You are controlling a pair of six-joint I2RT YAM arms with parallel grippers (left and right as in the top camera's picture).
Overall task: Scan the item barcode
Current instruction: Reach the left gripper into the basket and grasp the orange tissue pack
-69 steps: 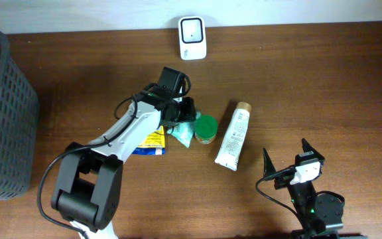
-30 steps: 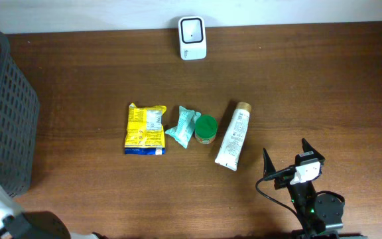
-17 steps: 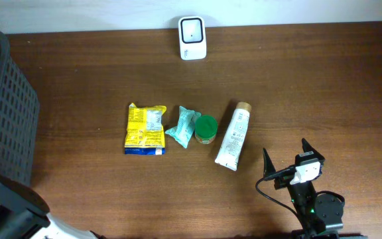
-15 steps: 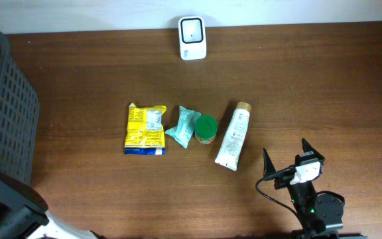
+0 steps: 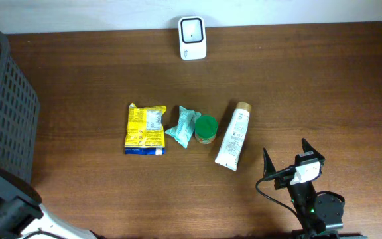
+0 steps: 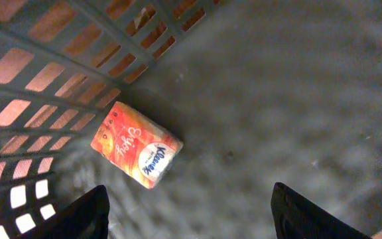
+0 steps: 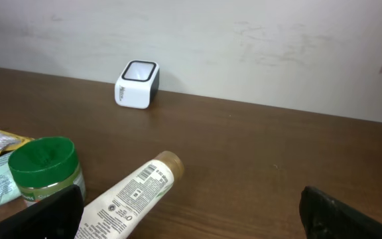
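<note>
The left gripper moves down toward the bottom of the basket and onto the orange tissue pack's white-labelled end [image 6: 155, 160] next, because that end is clear of the basket's lattice side.
A white barcode scanner [image 5: 192, 38] stands at the table's far edge, also seen in the right wrist view [image 7: 138, 84]. Mid-table lie a yellow packet [image 5: 145, 129], a teal packet [image 5: 183, 126], a green-lidded jar [image 5: 206, 129] and a white tube [image 5: 233, 135], whose barcode label faces up [image 7: 128, 196]. My right gripper [image 5: 287, 159] rests open near the front edge, just short of the tube, nothing in it [image 7: 197, 222]. My left gripper [image 6: 194, 219] hangs open inside the basket above an orange tissue pack [image 6: 136, 153], which lies on the basket floor.
The dark grey mesh basket [image 5: 5, 113] takes up the table's left end; its lattice wall [image 6: 78, 60] rises beside the orange pack. Part of my left arm [image 5: 5, 212] shows at the bottom-left corner. A pale wall [image 7: 244, 46] runs behind the scanner.
My left arm has left the packets in the middle and swung to the basket at the left, where its jaws have spread a little wider. The right arm and the table items have not moved.
</note>
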